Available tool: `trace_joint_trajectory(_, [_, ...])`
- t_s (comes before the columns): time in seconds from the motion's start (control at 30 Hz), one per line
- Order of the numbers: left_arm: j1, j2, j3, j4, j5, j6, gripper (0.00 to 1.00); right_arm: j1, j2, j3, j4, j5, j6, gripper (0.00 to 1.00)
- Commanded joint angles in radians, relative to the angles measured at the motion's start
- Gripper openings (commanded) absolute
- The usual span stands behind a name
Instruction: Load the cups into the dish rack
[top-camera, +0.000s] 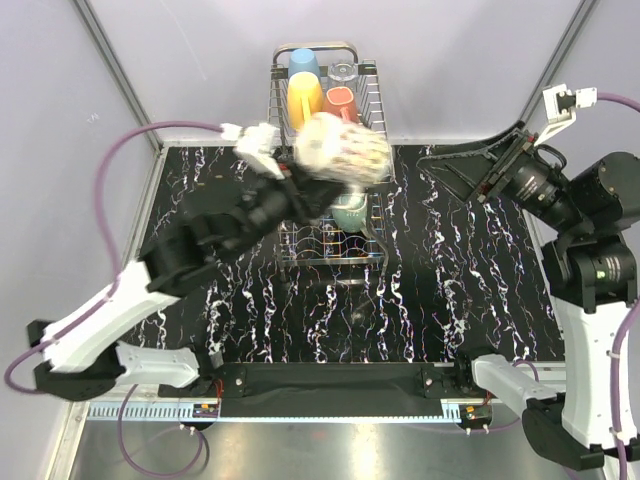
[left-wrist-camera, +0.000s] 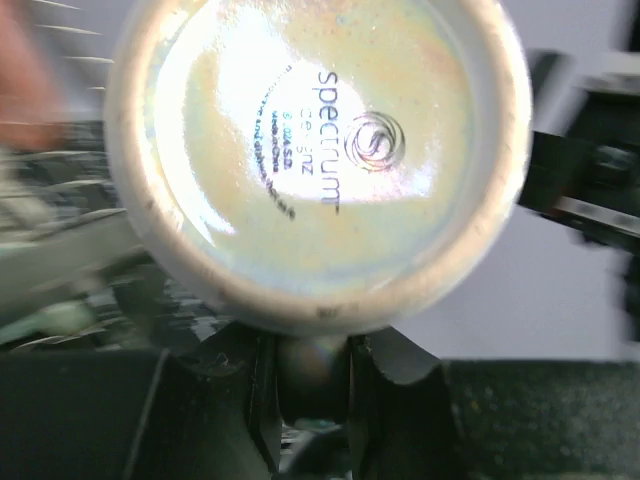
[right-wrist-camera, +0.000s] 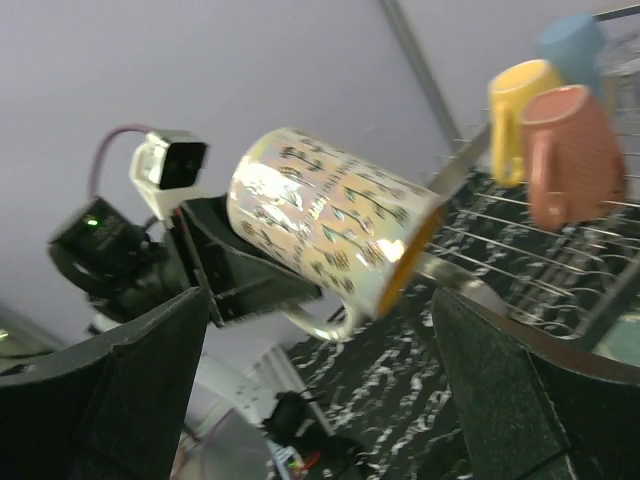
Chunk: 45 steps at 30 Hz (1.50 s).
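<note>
The mug (top-camera: 345, 148) in my left gripper goes down to the open wires beside the teal-green cup next for release there, because that spot stands empty.
My left gripper (top-camera: 303, 168) is shut on the handle of a cream patterned mug (top-camera: 345, 148) and holds it tilted on its side above the chrome wire dish rack (top-camera: 276, 100). The left wrist view shows the mug's base (left-wrist-camera: 320, 150) filling the frame, with the handle between the fingers (left-wrist-camera: 400, 390). In the upper basket stand a light blue tumbler (top-camera: 303, 62), a clear glass (top-camera: 343, 72), a yellow-orange cup (top-camera: 304, 98) and a salmon-pink cup (top-camera: 340, 102). A teal-green cup (top-camera: 350, 212) sits on the lower tier. My right gripper (top-camera: 455, 170) is open and empty to the right of the rack.
The rack stands at the back middle of a black marbled table (top-camera: 450, 290). Grey walls and slanted metal posts (top-camera: 120, 80) close in the back and sides. The right wrist view shows the held mug (right-wrist-camera: 330, 220), the left arm's camera (right-wrist-camera: 170, 165) and the rack's wires (right-wrist-camera: 500, 240).
</note>
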Motion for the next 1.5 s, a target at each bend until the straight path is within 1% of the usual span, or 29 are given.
trace_joint_trajectory(0.0, [0.075, -0.181, 0.069, -0.186, -0.323, 0.168, 0.00, 0.029, -0.030, 0.053, -0.222, 0.244, -0.255, 1.00])
trace_joint_trajectory(0.03, [0.098, -0.212, 0.039, -0.209, -0.399, 0.183, 0.00, 0.034, -0.031, 0.048, -0.245, 0.263, -0.271, 1.00])
trace_joint_trajectory(0.07, [0.106, -0.240, 0.019, -0.209, -0.439, 0.223, 0.00, 0.037, -0.031, 0.044, -0.253, 0.289, -0.289, 1.00])
trace_joint_trajectory(0.1, [0.112, -0.296, -0.001, -0.205, -0.517, 0.249, 0.00, 0.046, -0.033, 0.037, -0.252, 0.295, -0.295, 1.00])
trace_joint_trajectory(0.17, [0.123, -0.344, -0.052, -0.177, -0.603, 0.336, 0.00, 0.063, -0.034, 0.019, -0.252, 0.320, -0.314, 1.00])
trace_joint_trajectory(0.2, [0.126, -0.350, -0.060, -0.171, -0.686, 0.366, 0.00, 0.076, -0.036, 0.014, -0.255, 0.326, -0.321, 1.00])
trace_joint_trajectory(0.27, [0.136, -0.363, -0.092, -0.150, -0.745, 0.442, 0.00, 0.080, -0.030, 0.016, -0.267, 0.334, -0.334, 1.00])
trace_joint_trajectory(0.3, [0.141, -0.367, -0.115, -0.134, -0.812, 0.458, 0.00, 0.081, -0.031, 0.013, -0.269, 0.338, -0.337, 1.00])
trace_joint_trajectory(0.4, [0.165, -0.378, -0.167, -0.070, -0.903, 0.534, 0.00, 0.096, -0.037, 0.005, -0.279, 0.370, -0.363, 1.00])
trace_joint_trajectory(0.43, [0.213, -0.372, -0.190, -0.070, -0.911, 0.532, 0.00, 0.113, -0.036, 0.004, -0.285, 0.396, -0.380, 1.00])
trace_joint_trajectory(0.47, [0.248, -0.358, -0.196, -0.085, -0.867, 0.510, 0.00, 0.116, -0.036, 0.004, -0.298, 0.409, -0.387, 1.00])
trace_joint_trajectory(0.5, [0.295, -0.345, -0.199, -0.152, -0.819, 0.469, 0.00, 0.121, -0.034, -0.001, -0.301, 0.418, -0.392, 1.00])
trace_joint_trajectory(0.53, [0.420, -0.332, -0.201, -0.188, -0.756, 0.425, 0.00, 0.123, -0.033, -0.006, -0.302, 0.424, -0.395, 1.00])
trace_joint_trajectory(0.57, [0.492, -0.297, -0.201, -0.226, -0.681, 0.327, 0.00, 0.123, -0.031, -0.010, -0.301, 0.426, -0.397, 1.00])
trace_joint_trajectory(0.6, [0.636, -0.279, -0.214, -0.270, -0.512, 0.286, 0.00, 0.123, -0.030, -0.022, -0.301, 0.423, -0.395, 1.00])
trace_joint_trajectory(0.67, [0.748, -0.246, -0.250, -0.263, -0.371, 0.208, 0.00, 0.124, -0.021, -0.029, -0.307, 0.412, -0.391, 1.00])
trace_joint_trajectory(0.7, [0.818, -0.239, -0.297, -0.219, -0.275, 0.193, 0.00, 0.123, -0.016, -0.033, -0.309, 0.404, -0.389, 1.00])
trace_joint_trajectory(0.8, [0.889, -0.188, -0.353, -0.144, -0.173, 0.144, 0.00, 0.123, -0.008, -0.045, -0.316, 0.386, -0.380, 1.00])
trace_joint_trajectory(0.83, [0.906, -0.147, -0.362, -0.127, -0.136, 0.118, 0.00, 0.123, -0.010, -0.050, -0.318, 0.381, -0.377, 1.00])
trace_joint_trajectory(0.87, [0.922, -0.128, -0.373, -0.104, -0.060, 0.108, 0.00, 0.123, -0.008, -0.055, -0.325, 0.383, -0.377, 1.00])
trace_joint_trajectory(0.9, [0.945, -0.108, -0.401, -0.047, -0.027, 0.099, 0.00, 0.123, -0.010, -0.056, -0.331, 0.384, -0.377, 1.00])
trace_joint_trajectory(0.97, [0.966, -0.059, -0.429, 0.008, 0.045, 0.065, 0.00, 0.123, -0.017, -0.058, -0.350, 0.389, -0.380, 1.00])
trace_joint_trajectory(1.0, [0.978, -0.047, -0.467, 0.089, 0.118, 0.059, 0.00, 0.123, -0.022, -0.058, -0.356, 0.389, -0.381, 1.00])
trace_joint_trajectory(1.13, [0.989, 0.014, -0.524, 0.235, 0.230, 0.053, 0.00, 0.123, -0.057, -0.081, -0.374, 0.396, -0.369, 1.00])
trace_joint_trajectory(1.17, [0.989, 0.037, -0.535, 0.266, 0.291, 0.054, 0.00, 0.123, -0.062, -0.084, -0.385, 0.398, -0.369, 1.00])
trace_joint_trajectory(1.27, [0.989, 0.076, -0.583, 0.413, 0.397, 0.053, 0.00, 0.123, -0.088, -0.107, -0.404, 0.407, -0.371, 1.00])
trace_joint_trajectory(1.37, [0.980, 0.091, -0.609, 0.490, 0.447, 0.083, 0.00, 0.121, -0.105, -0.117, -0.425, 0.419, -0.374, 1.00])
trace_joint_trajectory(1.43, [0.971, 0.108, -0.613, 0.495, 0.470, 0.122, 0.00, 0.123, -0.114, -0.121, -0.431, 0.415, -0.371, 1.00])
trace_joint_trajectory(1.47, [0.969, 0.114, -0.613, 0.502, 0.515, 0.133, 0.00, 0.123, -0.117, -0.125, -0.434, 0.412, -0.369, 1.00])
